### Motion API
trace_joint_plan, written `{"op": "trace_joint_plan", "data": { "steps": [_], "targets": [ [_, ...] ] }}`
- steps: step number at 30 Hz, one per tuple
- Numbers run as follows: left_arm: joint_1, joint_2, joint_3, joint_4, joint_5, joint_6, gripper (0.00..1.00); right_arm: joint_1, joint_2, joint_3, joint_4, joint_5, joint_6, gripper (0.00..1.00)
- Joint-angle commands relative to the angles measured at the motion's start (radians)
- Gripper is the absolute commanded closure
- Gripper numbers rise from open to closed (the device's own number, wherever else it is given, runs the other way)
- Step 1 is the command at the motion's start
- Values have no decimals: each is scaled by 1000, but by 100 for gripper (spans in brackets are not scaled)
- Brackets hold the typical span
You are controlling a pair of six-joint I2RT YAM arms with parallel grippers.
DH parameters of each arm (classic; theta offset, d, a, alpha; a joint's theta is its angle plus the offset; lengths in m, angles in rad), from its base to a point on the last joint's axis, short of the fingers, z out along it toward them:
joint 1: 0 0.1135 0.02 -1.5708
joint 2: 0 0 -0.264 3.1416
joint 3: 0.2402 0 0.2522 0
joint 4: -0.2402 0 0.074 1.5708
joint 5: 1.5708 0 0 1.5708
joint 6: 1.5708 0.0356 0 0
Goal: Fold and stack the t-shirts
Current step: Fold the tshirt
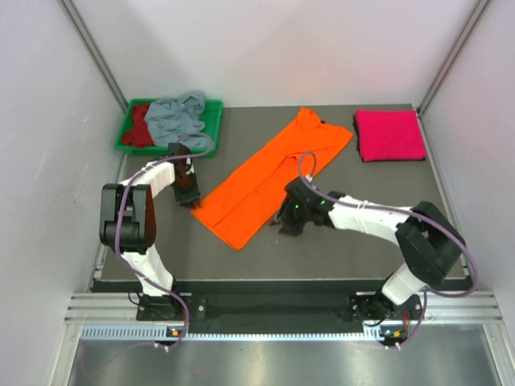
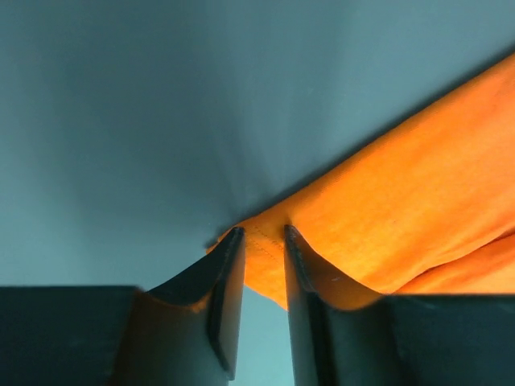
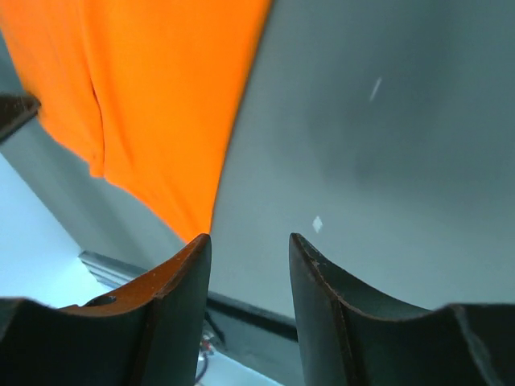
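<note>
The other corner of the orange t-shirt's hem has my left gripper at it, so my right gripper will next move down and back along the orange t-shirt's edge onto the hem's near corner (image 1: 238,246) (image 3: 195,231).
The bright orange t-shirt (image 1: 269,177) lies folded lengthwise, slanting across the middle of the table. My left gripper (image 1: 191,195) is at its near-left corner. In the left wrist view the hemmed corner (image 2: 264,241) lies flat between my fingertips (image 2: 232,241), and the jaws stand narrowly apart. My right gripper (image 1: 288,221) is open and empty, low over bare table by the shirt's right edge (image 3: 161,121). A folded magenta pink t-shirt (image 1: 389,135) lies at the far right. The grey-blue t-shirt (image 1: 179,119) and dark red t-shirt (image 1: 138,127) are crumpled in the green tray (image 1: 214,112).
The green tray stands at the far left corner of the dark table (image 1: 354,253). White walls close in the left, right and back sides. A metal rail (image 1: 273,310) runs along the near edge between the arm bases.
</note>
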Motion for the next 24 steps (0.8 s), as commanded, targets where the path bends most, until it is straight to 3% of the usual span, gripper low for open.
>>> {"op": "trace_joint_plan", "data": {
  "steps": [1, 5, 9, 10, 14, 17, 21, 24],
  "targets": [
    [-3, 20, -8, 9, 9, 15, 72, 153, -78, -15, 86, 123, 277, 56],
    [-3, 25, -8, -2, 0, 16, 87, 254, -34, -15, 129, 148, 403, 56],
    [-3, 20, -3, -28, -70, 12, 91, 304, 26, 5, 170, 152, 465, 57],
    [-3, 14, -4, -28, -76, 7, 91, 327, 49, 9, 172, 157, 485, 58],
    [-3, -20, 3, -35, -151, -31, 70, 364, 115, 48, 175, 166, 508, 59],
    [-3, -63, -3, -31, -173, -42, 63, 370, 152, 40, 190, 180, 525, 59],
    [0, -119, -3, -20, -159, -51, 62, 370, 190, 35, 224, 197, 526, 60],
    [2, -173, -37, 36, 7, -73, 62, 375, 212, 58, 201, 212, 519, 61]
  ]
}}
